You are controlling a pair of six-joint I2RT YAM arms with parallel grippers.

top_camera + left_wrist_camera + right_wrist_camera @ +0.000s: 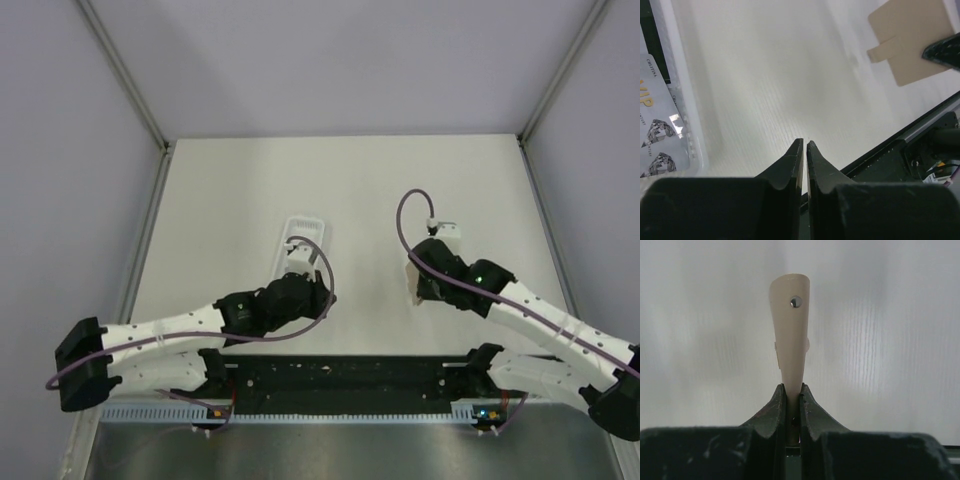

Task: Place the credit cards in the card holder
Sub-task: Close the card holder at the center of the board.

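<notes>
My right gripper needs to descend toward the tray, tilt the card holder flat and release it, since bare tabletop lies below and to the gripper's left in the top view.
The tan card holder is held up on edge over the table; the top view shows it only as a pale sliver. My right gripper is shut on it, and its closing tab with the small snap dot sticks out past the jaws. One dark right fingertip shows at the holder's edge. Silvery credit cards with diamond prints lie in the clear tray, left of my left gripper. That gripper is shut but for a hairline gap and holds nothing.
The long clear tray lies mid-table, partly under the left wrist. A black bar runs along the near edge between the arm bases. Grey walls close the table's left, right and far sides.
</notes>
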